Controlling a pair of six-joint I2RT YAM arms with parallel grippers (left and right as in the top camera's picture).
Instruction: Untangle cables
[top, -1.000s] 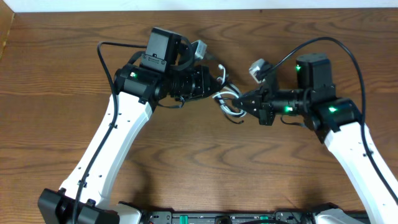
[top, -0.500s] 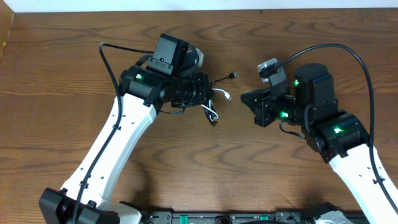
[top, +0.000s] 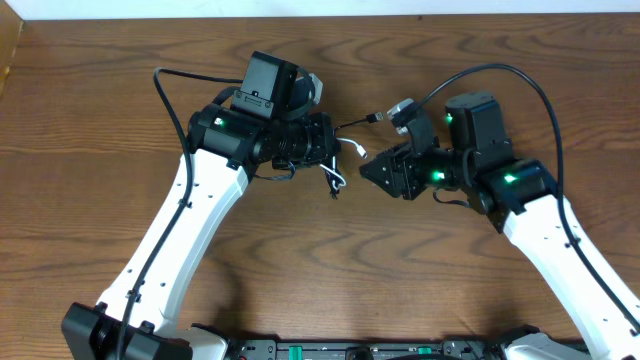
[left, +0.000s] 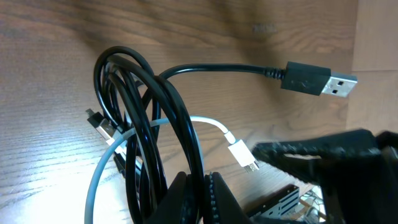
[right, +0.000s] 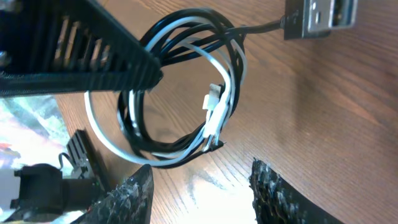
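Observation:
My left gripper brings the coiled bundle down onto the bare wood below it next and releases the black cable, since the coil (right: 134, 118) hangs above the table.
A coiled bundle of the black cable (left: 180, 118) and the white cable (left: 214, 127) hangs from my left gripper (left: 204, 177), whose jaws are shut on a black strand. The black cable's USB plug (left: 317, 79) sticks out to the right, and the white plug (left: 244, 155) dangles below it. In the overhead view the bundle (top: 335, 180) hangs just under the left gripper (top: 335, 150). My right gripper (right: 202, 186) stands open right beside the coil (right: 134, 118), with only bare wood between its fingers (right: 280, 193). From overhead, the right gripper (top: 368, 170) sits just right of the bundle.
The wooden table (top: 100, 150) spreads around both arms. Thick black arm cables (top: 520, 75) (top: 165, 90) arch over the right arm and loop beside the left arm. The table's far edge meets a white wall at the top.
The right gripper has opened and let go of the bundle, drew away to the right, then came back left toward it. The left gripper keeps the coil, shifted slightly left.

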